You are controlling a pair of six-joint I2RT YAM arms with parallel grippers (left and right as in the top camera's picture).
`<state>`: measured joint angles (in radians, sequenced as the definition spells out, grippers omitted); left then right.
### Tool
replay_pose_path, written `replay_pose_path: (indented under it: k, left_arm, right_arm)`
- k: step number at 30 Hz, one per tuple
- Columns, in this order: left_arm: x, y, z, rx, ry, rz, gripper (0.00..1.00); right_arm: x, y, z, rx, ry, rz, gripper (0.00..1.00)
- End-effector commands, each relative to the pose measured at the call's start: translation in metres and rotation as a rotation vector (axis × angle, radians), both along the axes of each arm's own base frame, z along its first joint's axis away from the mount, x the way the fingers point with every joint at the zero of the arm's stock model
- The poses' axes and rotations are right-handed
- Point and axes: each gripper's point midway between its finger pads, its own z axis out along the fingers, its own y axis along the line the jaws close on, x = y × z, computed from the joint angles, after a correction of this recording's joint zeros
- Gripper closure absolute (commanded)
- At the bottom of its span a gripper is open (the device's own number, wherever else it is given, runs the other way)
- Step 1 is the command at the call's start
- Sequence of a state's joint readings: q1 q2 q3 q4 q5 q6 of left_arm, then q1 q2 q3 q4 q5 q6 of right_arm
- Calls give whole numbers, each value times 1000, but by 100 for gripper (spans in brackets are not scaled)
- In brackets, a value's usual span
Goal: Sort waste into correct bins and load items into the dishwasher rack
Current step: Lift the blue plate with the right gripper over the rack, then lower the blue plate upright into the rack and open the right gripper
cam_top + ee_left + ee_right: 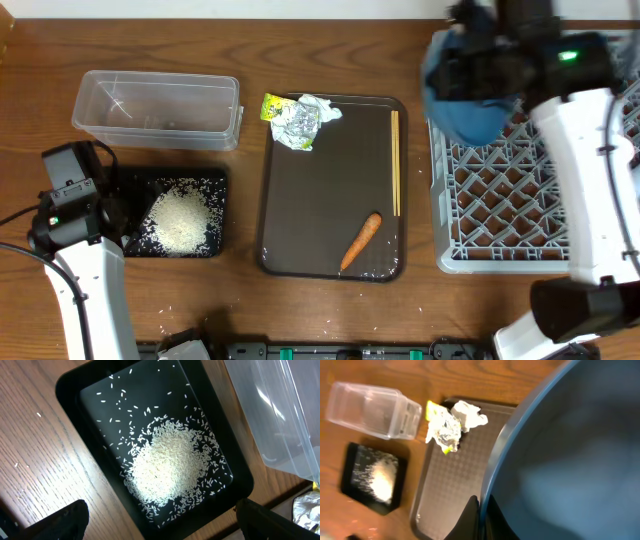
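The bowl [470,105] hangs above, so my right gripper needs to tilt toward level next, turn the bowl on edge and lower it into the rack's far corner by the tray.
My right gripper [481,517] is shut on the rim of the large blue bowl [470,105] and holds it above the far left corner of the grey dishwasher rack [520,215]. The bowl fills the right half of the right wrist view [570,455]. White rice [182,220] lies piled in the black tray [215,185]. My left gripper [160,527] is open above the tray's left edge. The clear tub [158,108] is behind it. The orange carrot [361,240], wooden chopsticks [395,160] and crumpled wrapper with tissue [298,120] lie on the brown tray [310,200]. The cups are out of view.
A few rice grains [170,312] are scattered on the wooden table near the front left. The clear tub also shows in the left wrist view [280,410] next to the black tray [75,390].
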<state>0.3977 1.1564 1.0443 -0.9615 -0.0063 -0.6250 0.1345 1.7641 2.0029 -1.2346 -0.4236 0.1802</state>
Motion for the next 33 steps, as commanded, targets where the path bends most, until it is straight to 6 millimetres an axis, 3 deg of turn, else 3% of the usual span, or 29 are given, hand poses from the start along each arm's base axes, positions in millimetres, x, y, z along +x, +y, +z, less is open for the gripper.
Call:
replay_pose_path:
  k: [1, 8, 12, 16, 26, 33]
  left_arm:
    - [2, 3, 6, 10, -14, 8, 4]
    - [2, 3, 6, 10, -13, 8, 4]
    - [2, 3, 6, 10, -14, 8, 4]
    - [2, 3, 6, 10, -14, 8, 4]
    - [2, 3, 6, 10, -14, 8, 4]
    - [2, 3, 6, 10, -14, 8, 4]
  right_arm:
    - [-3, -11, 18, 186, -51, 121, 99]
    - [16, -56, 31, 456, -240, 197, 99]
    - [17, -59, 26, 622, -348, 307, 99]
    - [28, -62, 15, 690, -366, 305, 99]
    - [39, -63, -14, 667, -362, 245, 99]
    - [42, -53, -16, 653, -381, 270, 99]
